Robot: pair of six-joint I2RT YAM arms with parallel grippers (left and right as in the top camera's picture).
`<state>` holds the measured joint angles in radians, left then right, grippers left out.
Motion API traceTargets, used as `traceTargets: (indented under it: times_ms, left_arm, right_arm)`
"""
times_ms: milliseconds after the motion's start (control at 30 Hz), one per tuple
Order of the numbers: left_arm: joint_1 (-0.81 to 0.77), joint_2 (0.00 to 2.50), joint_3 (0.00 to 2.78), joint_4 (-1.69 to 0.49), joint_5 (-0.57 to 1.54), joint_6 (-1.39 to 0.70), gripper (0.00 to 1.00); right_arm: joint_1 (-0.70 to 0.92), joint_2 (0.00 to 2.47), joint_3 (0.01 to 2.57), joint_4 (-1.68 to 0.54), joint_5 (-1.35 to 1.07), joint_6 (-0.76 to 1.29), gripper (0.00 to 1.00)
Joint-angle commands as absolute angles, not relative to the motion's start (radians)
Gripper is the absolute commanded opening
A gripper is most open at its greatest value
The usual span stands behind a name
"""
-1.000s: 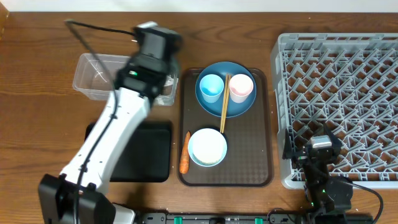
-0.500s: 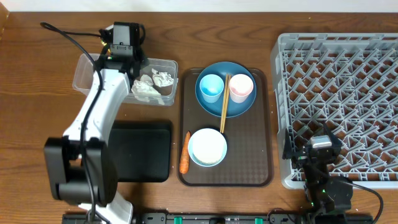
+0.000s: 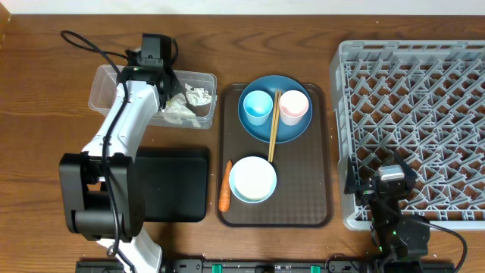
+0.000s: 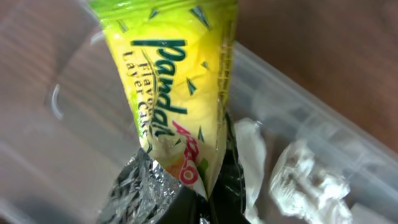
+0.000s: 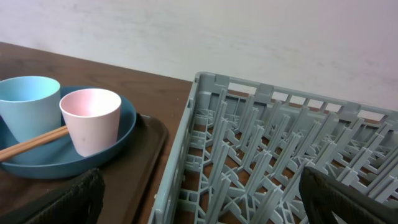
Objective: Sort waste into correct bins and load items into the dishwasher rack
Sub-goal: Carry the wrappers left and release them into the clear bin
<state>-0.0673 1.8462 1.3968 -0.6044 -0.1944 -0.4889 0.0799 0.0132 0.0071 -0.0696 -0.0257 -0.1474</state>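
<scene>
Next, my left gripper eases back from the clear tub's far edge and releases the small yellow-green wrapper, as the tub's middle [image 3: 167, 111] lies back of the fingers.
My left gripper [image 4: 208, 202] is shut on the small yellow-green wrapper [image 4: 168, 93], which hangs over the clear tub [image 3: 106, 95]. Crumpled silver foil [image 4: 134, 186] sits against the fingers, and white tissue [image 4: 305, 180] lies in the tub's right end [image 3: 186, 102]. In the overhead view the left gripper [image 3: 161, 76] is above the tub's back edge. The dark-blue plate [image 3: 292, 133] carries the blue cup [image 3: 256, 106], pink cup [image 3: 294, 106] and chopsticks [image 3: 273, 129]. The bowl [image 3: 252, 179] and carrot piece [image 3: 225, 196] lie on the brown tray. My right gripper [image 5: 205, 205] stands open by the grey rack [image 3: 424, 114].
The black tray [image 3: 174, 186] lies in front of the tub, partly under my left arm. The brown serving tray [image 3: 318, 189] sits between the bins and the rack. The right gripper [image 3: 386, 189] rests at the rack's near left corner.
My left arm has swung left across the tub, carrying the wrapper, and now hangs over its back edge, uncovering the tissue. The right arm has not moved.
</scene>
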Motion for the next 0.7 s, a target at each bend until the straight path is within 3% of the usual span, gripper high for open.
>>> traceTargets:
  times_ms: [0, 200, 667]
  left_arm:
    - [-0.066, 1.846, 1.391, -0.637, -0.187, -0.531, 0.08]
    - [-0.066, 1.846, 1.391, -0.704, -0.17, -0.636, 0.09]
    - [-0.066, 1.846, 1.391, -0.743, -0.033, -0.653, 0.11]
  right_arm:
    - [0.066, 0.011, 0.006, -0.072, -0.027, -0.155, 0.99]
    - [0.066, 0.011, 0.006, -0.072, -0.027, -0.155, 0.99]
    - [0.066, 0.011, 0.006, -0.072, -0.027, -0.155, 0.99]
